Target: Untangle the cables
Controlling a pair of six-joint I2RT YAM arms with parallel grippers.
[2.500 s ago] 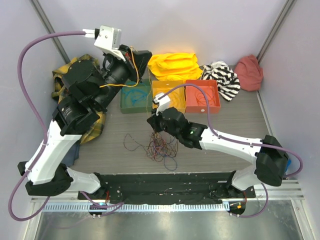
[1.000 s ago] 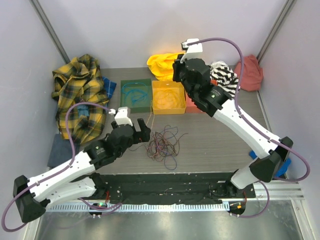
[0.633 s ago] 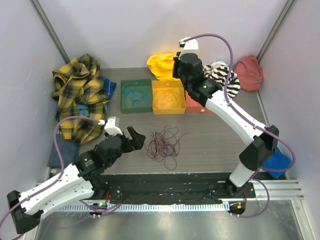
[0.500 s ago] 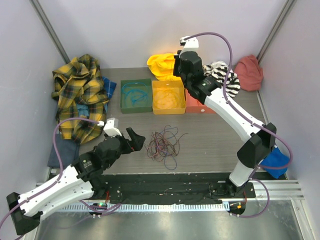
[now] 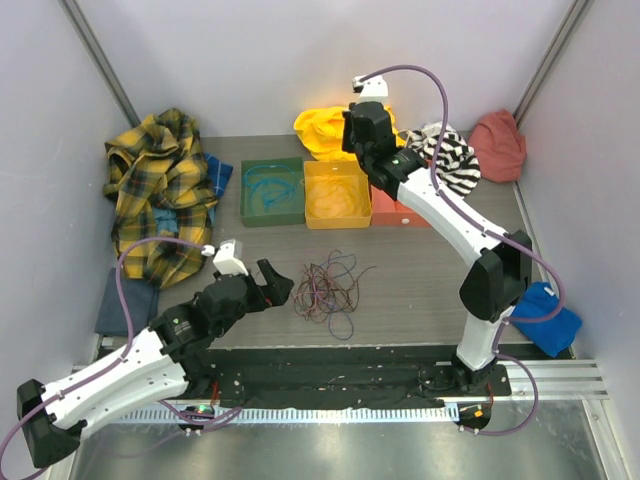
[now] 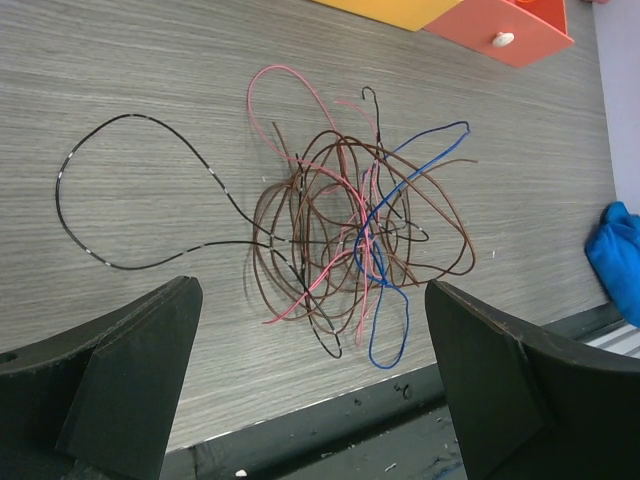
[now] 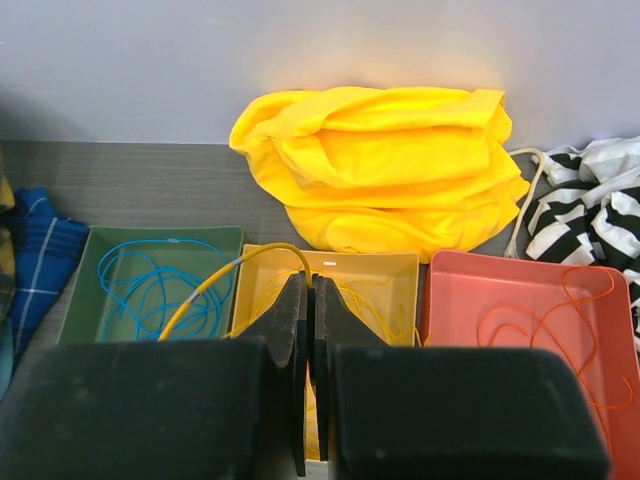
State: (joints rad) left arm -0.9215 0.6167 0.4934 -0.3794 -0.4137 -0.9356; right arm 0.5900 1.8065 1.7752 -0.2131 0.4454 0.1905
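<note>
The right gripper lowers the yellow cable toward the yellow tray [image 5: 338, 196] next and releases the cable there, since that tray already holds yellow cables.
The cables [image 5: 325, 290] lie as a loose tangle of brown, pink, blue and black loops [image 6: 350, 230] on the table, with one black loop [image 6: 100, 200] spread out to the side. My left gripper [image 5: 275, 285] hovers just left of the tangle, wide open [image 6: 310, 290] and holding nothing. My right gripper [image 7: 309, 285] is raised over the yellow tray [image 7: 370, 262] at the back, shut on a yellow cable [image 7: 215, 283] that arcs down to the left. In the top view the right gripper [image 5: 352, 152] is mostly hidden by its own wrist.
A green tray [image 5: 271, 192] holds teal cable. The yellow tray [image 5: 337, 195] holds yellow cables and the red tray [image 7: 520, 300] an orange one. Plaid shirt [image 5: 165, 190], yellow cloth [image 5: 325, 125], striped cloth [image 5: 445, 160], red cloth [image 5: 498, 145] and blue cloth [image 5: 545, 320] ring the table.
The right arm went from the tangle up to the back trays with a yellow cable. The left arm came down from the trays to beside the tangle and has since drawn back a little.
</note>
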